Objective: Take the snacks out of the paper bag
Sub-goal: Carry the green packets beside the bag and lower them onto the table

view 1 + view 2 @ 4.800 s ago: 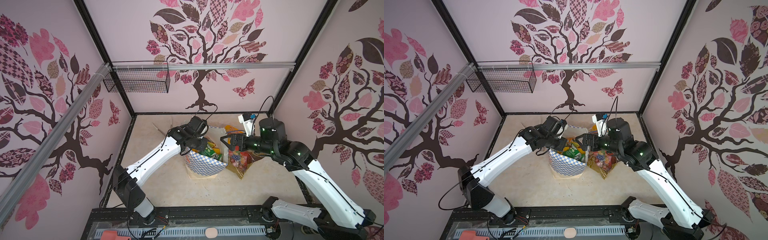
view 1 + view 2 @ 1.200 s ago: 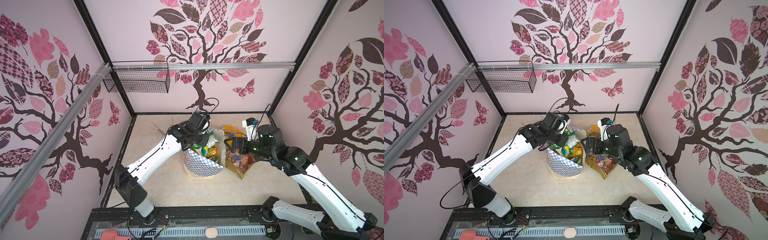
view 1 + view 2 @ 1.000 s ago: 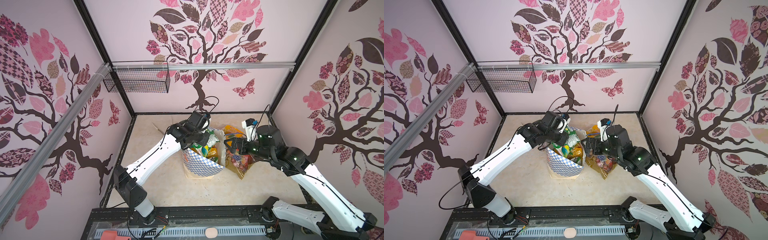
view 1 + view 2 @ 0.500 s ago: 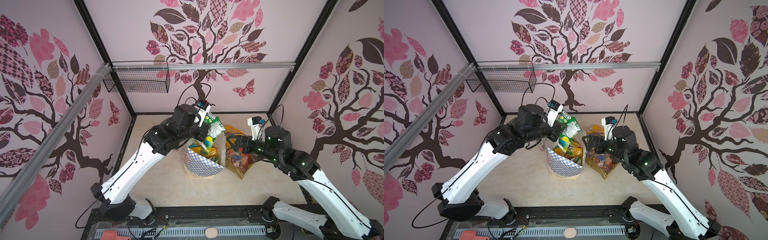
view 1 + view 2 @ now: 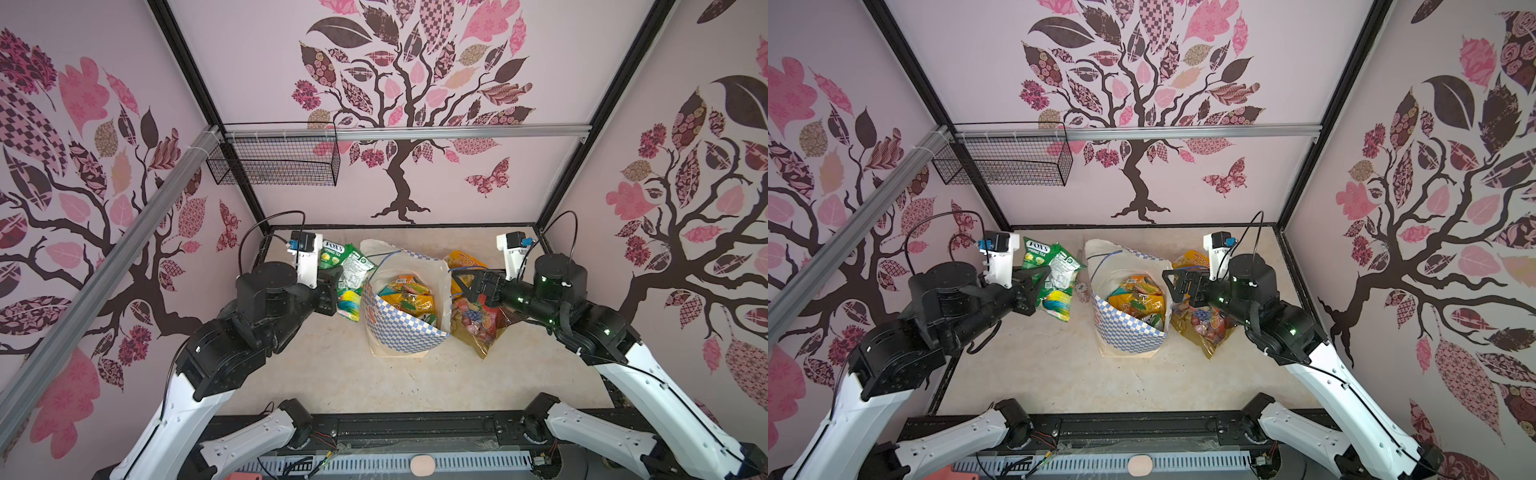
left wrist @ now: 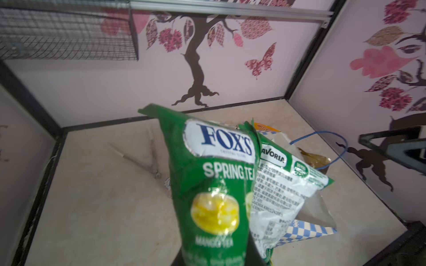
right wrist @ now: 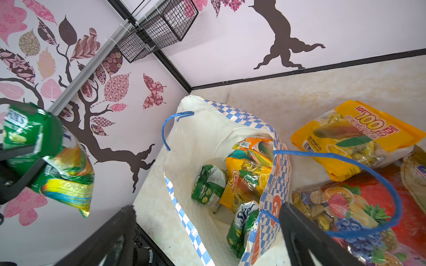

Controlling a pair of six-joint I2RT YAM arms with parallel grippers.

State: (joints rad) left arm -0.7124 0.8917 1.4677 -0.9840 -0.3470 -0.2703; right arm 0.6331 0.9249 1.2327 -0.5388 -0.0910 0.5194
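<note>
I will next lower the green Fox's packet with my left gripper onto the clear spot and let it go there, because the tabletop below my left gripper beside the paper bag is bare.
The paper bag stands open mid-table, blue-and-white check outside and white inside, with several snacks in it. My left gripper is shut on a green Fox's packet, held in the air left of the bag. My right gripper hangs open over the bag's right rim. A yellow-orange packet and a gold-red fruit packet lie right of the bag.
Open scissors lie on the table at the back left. Their patterned handles lie just left of the bag. A black wire basket hangs on the back wall. The bag's blue cord handle loops near my right finger.
My left gripper has lifted the green packet out of the bag and carried it up and to the left. The right gripper stays open beside the bag's right rim.
</note>
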